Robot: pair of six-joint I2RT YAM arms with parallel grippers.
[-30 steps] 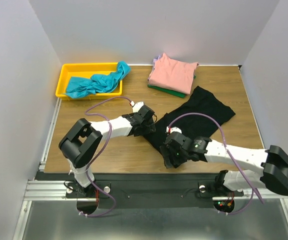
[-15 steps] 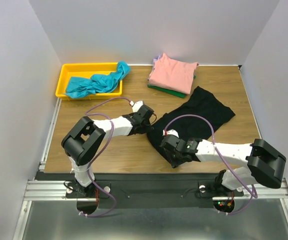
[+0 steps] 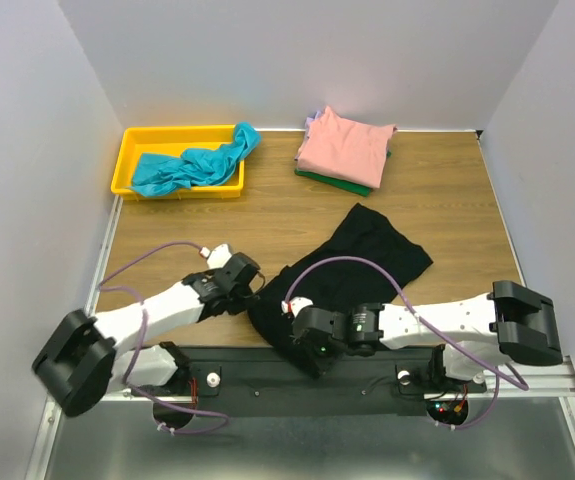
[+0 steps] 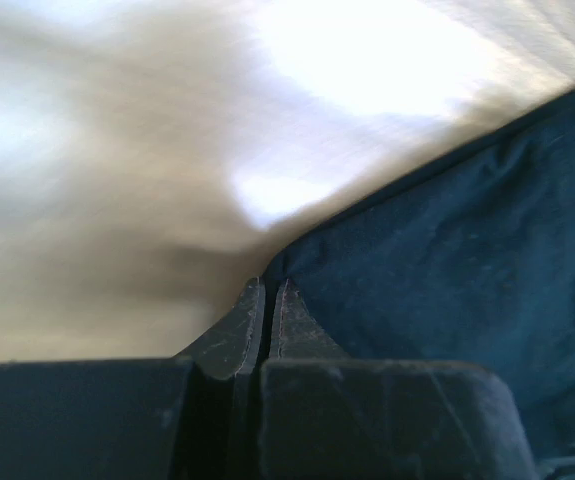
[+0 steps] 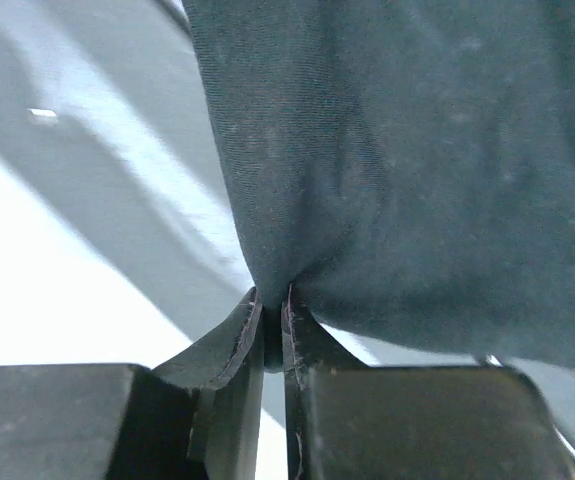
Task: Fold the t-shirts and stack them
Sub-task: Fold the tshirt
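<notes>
The left gripper needs to swing the near end of the black shirt outward onto the black shirt's far corner by the stack point(image 3: 363, 213) and let it go, because the shirt's far half lies flat.
The black t-shirt point(image 3: 367, 250) lies slanted across the wooden table, its near end bunched at the front edge. My left gripper point(image 3: 255, 296) is shut on that end's left edge; in the left wrist view the cloth point(image 4: 447, 230) runs into the closed tips point(image 4: 267, 288). My right gripper point(image 3: 302, 350) is shut on a fold of the same shirt point(image 5: 397, 150) at the table's front rim, the cloth pinched between its tips point(image 5: 272, 300). A folded salmon-pink shirt point(image 3: 345, 145) tops a stack at the back, with green point(image 3: 335, 182) and lavender point(image 3: 312, 122) shirts under it.
A yellow bin point(image 3: 127, 150) stands at the back left with a crumpled teal shirt point(image 3: 192, 165) in it, one end draped over the bin's right rim. Grey walls close in the left, right and back sides. The black mounting rail point(image 3: 267, 370) runs along the near edge.
Both grippers closed on the black shirt and pulled back toward the near edge. The shirt slid nearer and to the left with them, away from the stack.
</notes>
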